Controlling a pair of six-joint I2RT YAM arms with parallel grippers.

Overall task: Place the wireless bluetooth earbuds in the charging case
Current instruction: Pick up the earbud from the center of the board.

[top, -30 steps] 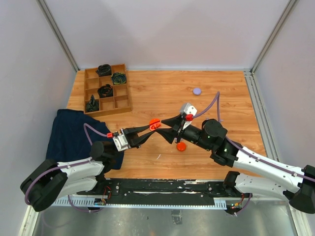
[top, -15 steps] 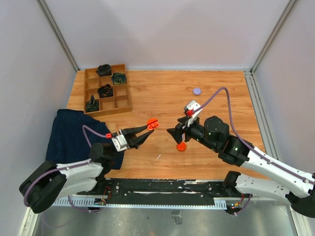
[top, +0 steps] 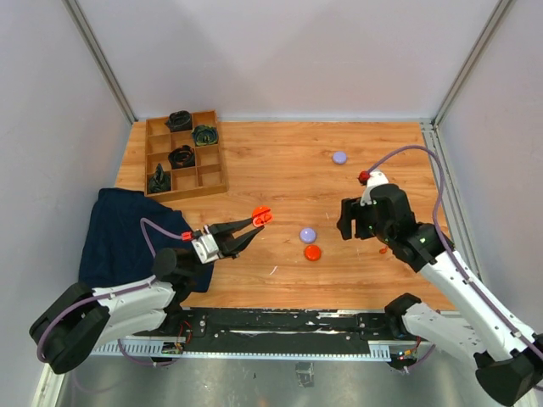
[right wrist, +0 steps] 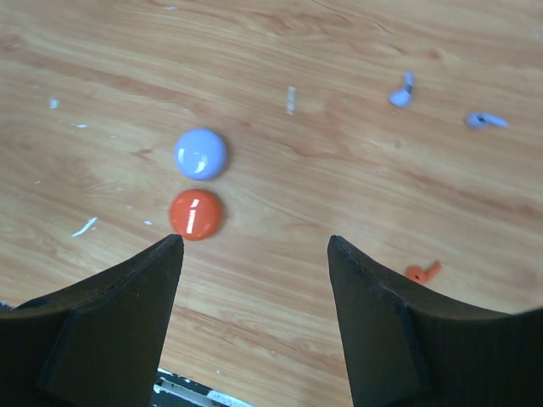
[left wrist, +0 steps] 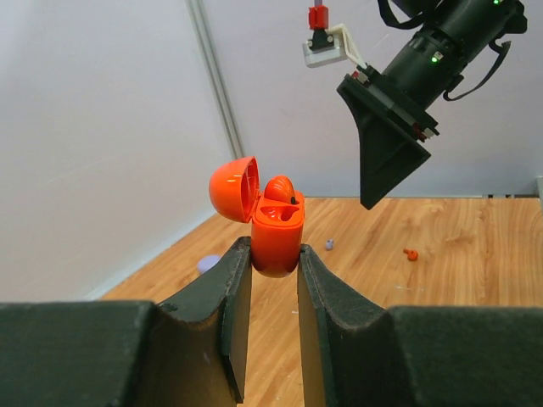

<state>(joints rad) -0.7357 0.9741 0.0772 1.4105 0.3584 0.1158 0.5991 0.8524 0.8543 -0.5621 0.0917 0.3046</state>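
The loose earbud's round head has an orange-red that matches the open case. My right gripper should next move down and to the right in the top view onto that head.
My left gripper is shut on the orange-red charging case, held above the table's middle with its lid open. One orange-red earbud sits in a socket of the case. My right gripper hangs open over the table at the right, pointing down, with nothing between its fingers. A loose orange-red earbud lies just right of it. Two lavender earbuds lie farther off on the wood.
A lavender disc and an orange-red disc lie side by side left of the right gripper. Another lavender disc lies at the back. A wooden compartment tray with black coiled bundles stands back left, a dark blue cloth beside it.
My right gripper has drawn back from the case to the right, turned down toward the table and opened wider. The left gripper keeps the case almost still.
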